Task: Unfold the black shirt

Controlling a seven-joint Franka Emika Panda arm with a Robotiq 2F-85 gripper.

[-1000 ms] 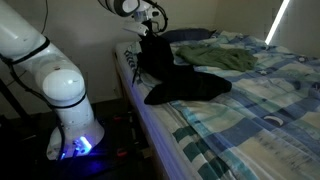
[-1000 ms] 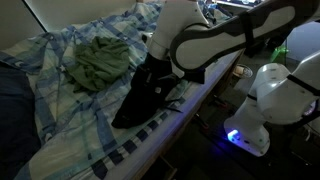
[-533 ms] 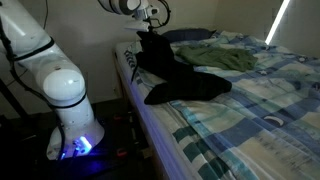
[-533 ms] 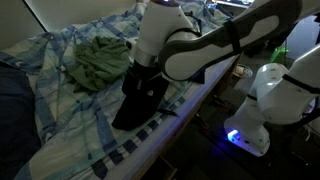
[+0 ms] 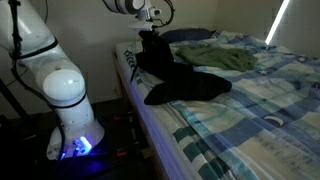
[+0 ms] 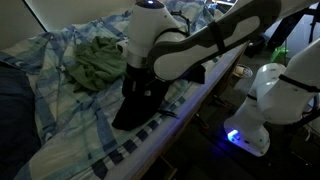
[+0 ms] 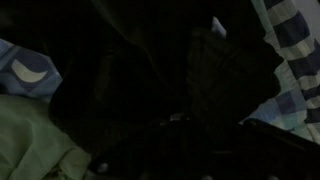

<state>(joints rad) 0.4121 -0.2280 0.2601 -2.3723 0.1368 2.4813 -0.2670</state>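
Observation:
The open bedsheet [image 6: 92, 103] beside the green garment is a bare patch outward of the robot's fingers, so the gripper should next carry the shirt's peak outward and let it go over that patch.
The black shirt [image 5: 190, 85] lies bunched near the edge of the bed, with one part pulled up into a peak. It shows in both exterior views [image 6: 140, 102]. My gripper [image 5: 148, 34] is at the top of that peak and appears shut on the cloth. In the exterior views the black cloth [image 6: 170, 45] hides the fingers. The wrist view is almost all dark shirt fabric [image 7: 150, 80], and the jaws cannot be made out there.
A crumpled green garment [image 5: 215, 57] lies on the blue plaid bedsheet [image 5: 260, 115] just beyond the shirt; it also shows in the other views [image 6: 98, 60] [image 7: 30, 140]. The robot base [image 5: 68, 95] stands on the floor beside the bed edge.
The arm has swung a little further over the bed, carrying the raised part of the shirt with it. The rest of the shirt and the green garment have not moved.

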